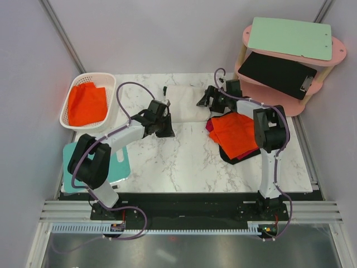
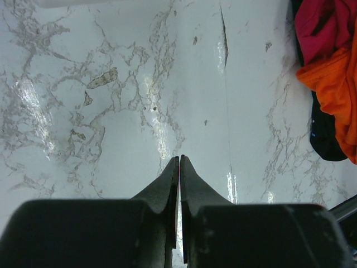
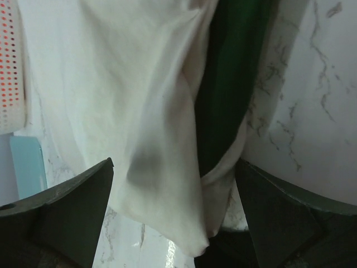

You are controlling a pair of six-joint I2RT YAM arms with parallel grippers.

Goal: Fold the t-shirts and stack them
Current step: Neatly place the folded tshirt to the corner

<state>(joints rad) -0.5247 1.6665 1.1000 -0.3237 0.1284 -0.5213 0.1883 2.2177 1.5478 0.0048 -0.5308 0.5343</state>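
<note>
The right gripper eases farther over the bunched fold of the cream t-shirt next and closes. The fold lies between its open fingers, to its left in the top view.
The cream-white t-shirt lies folded at the back middle of the marble table. In the right wrist view it hangs in loose folds over the dark green t-shirt, which shows as a strip beneath it. My right gripper is at the cream shirt's right edge. Its jaws stand wide open on either side of the cream cloth's lower corner. My left gripper is just in front of the shirt's left end, shut and empty over bare marble.
A pile of orange, magenta and black cloth lies right of centre and also shows in the left wrist view. A white basket holding orange cloth stands back left. A teal board lies front left. A pink three-tier shelf stands back right.
</note>
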